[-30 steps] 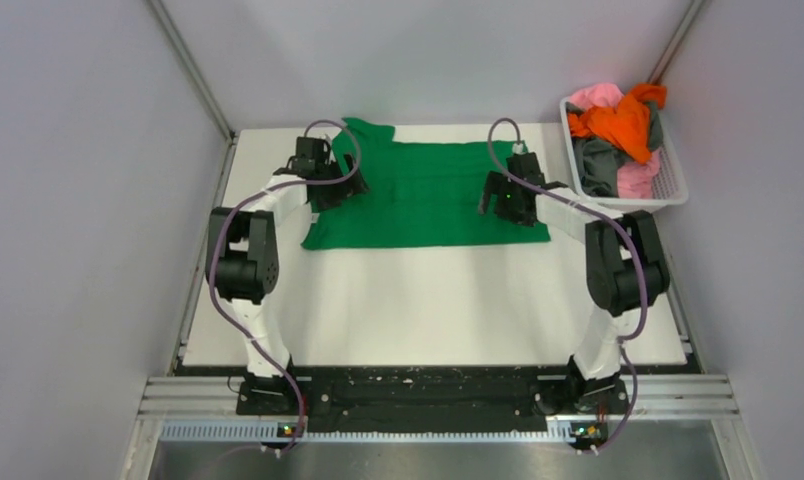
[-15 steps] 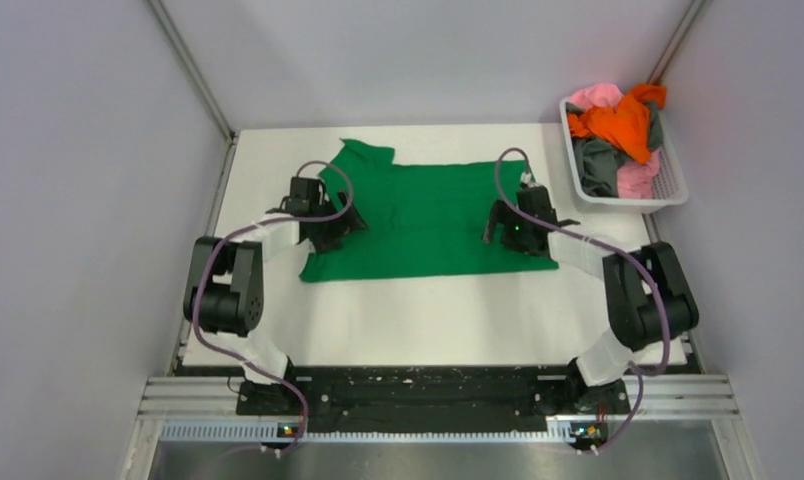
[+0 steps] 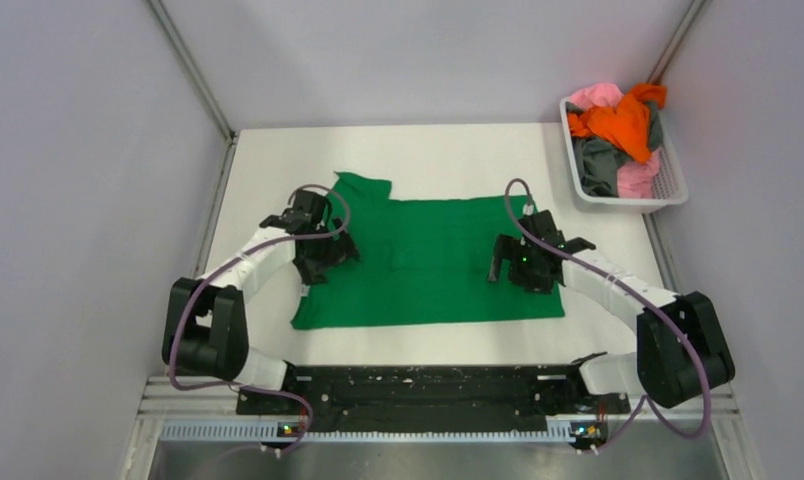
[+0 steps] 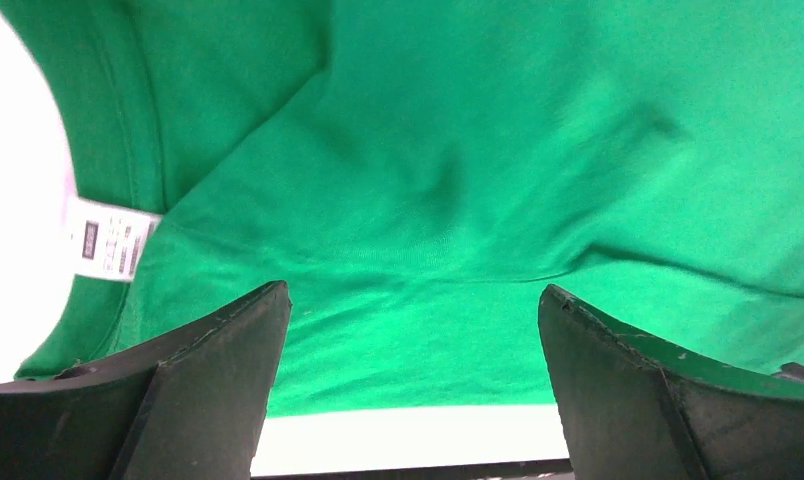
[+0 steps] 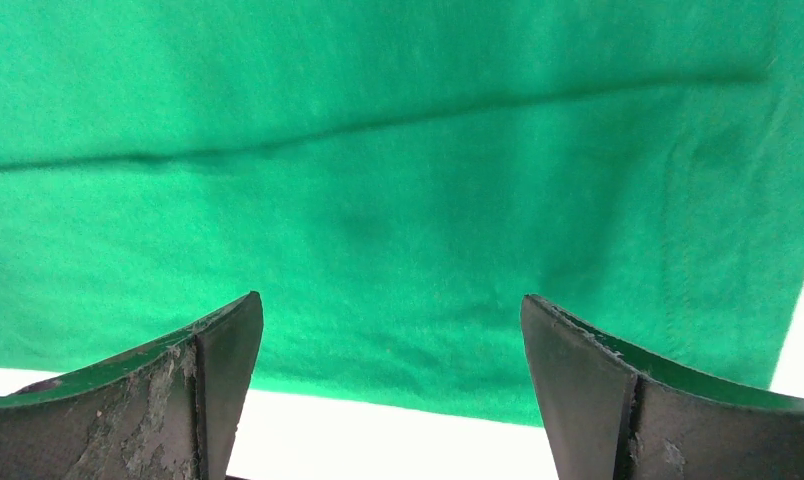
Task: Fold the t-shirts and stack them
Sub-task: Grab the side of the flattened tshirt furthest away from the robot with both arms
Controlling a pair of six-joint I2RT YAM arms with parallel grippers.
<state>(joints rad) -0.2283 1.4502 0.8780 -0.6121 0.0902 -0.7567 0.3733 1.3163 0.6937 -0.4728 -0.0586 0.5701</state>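
Note:
Next I should move my left gripper outward and then down onto the sleeve's far edge [image 3: 346, 176], which lies below and outward of it, standing clear against the white table.
The bright green t-shirt [image 3: 428, 262] lies spread flat on the white table [image 3: 458, 155], one sleeve at its far left corner. My left gripper [image 3: 318, 250] is over its left part, by the collar. Its jaws stand wide open and empty above the cloth [image 4: 458, 150] in the left wrist view [image 4: 413, 288]; a white neck label [image 4: 108, 238] shows. My right gripper [image 3: 518, 265] is over the right part, also wide open above the cloth [image 5: 398, 150] in the right wrist view [image 5: 390, 297]. Orange [image 3: 618, 120], pink [image 3: 593, 95] and dark grey [image 3: 598, 165] shirts are piled at the back right.
The pile sits in a white mesh basket [image 3: 671, 190] at the table's far right corner. Grey walls close in both sides and the back. The black rail [image 3: 428, 385] with the arm bases runs just below the shirt's near hem.
The green shirt has slid toward the near edge together with both grippers. Both arms have drawn back.

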